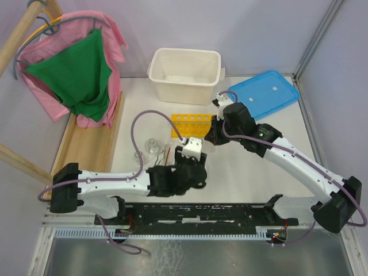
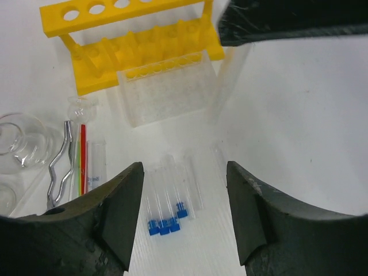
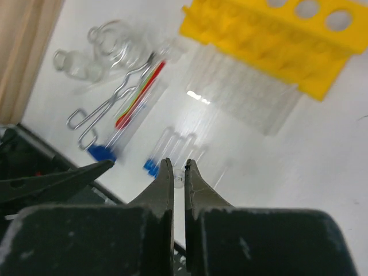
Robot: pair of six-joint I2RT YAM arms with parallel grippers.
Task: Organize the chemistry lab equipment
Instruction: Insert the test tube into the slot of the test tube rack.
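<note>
The yellow rack's empty end hole [image 3: 338,20] is outward of my right gripper. My right gripper will next carry the hanging tube outward over that hole and let go of it there.
The yellow test-tube rack [image 1: 192,123] [image 2: 132,52] [image 3: 270,34] lies on the table with a clear ribbed tray [image 2: 164,92] against it. Several clear tubes with blue caps [image 2: 167,221] [image 3: 152,167] lie side by side in front of it. My left gripper [image 2: 183,172] [image 1: 192,150] is open and empty, hovering just above them. My right gripper [image 3: 179,167] [image 1: 214,133] is shut on one clear tube [image 2: 227,86], which hangs from it beside the rack. Glass flasks [image 2: 23,141] [image 3: 118,43], metal tongs [image 2: 60,167] [image 3: 109,103] and the thin red rod [image 2: 83,155] [image 3: 141,89] lie to the left.
The large white tub [image 1: 184,75] stands behind the rack and the flat blue lid [image 1: 264,95] lies at the back right. A wooden frame with pink and green cloth [image 1: 80,75] and a wooden board [image 1: 92,144] border the left side.
</note>
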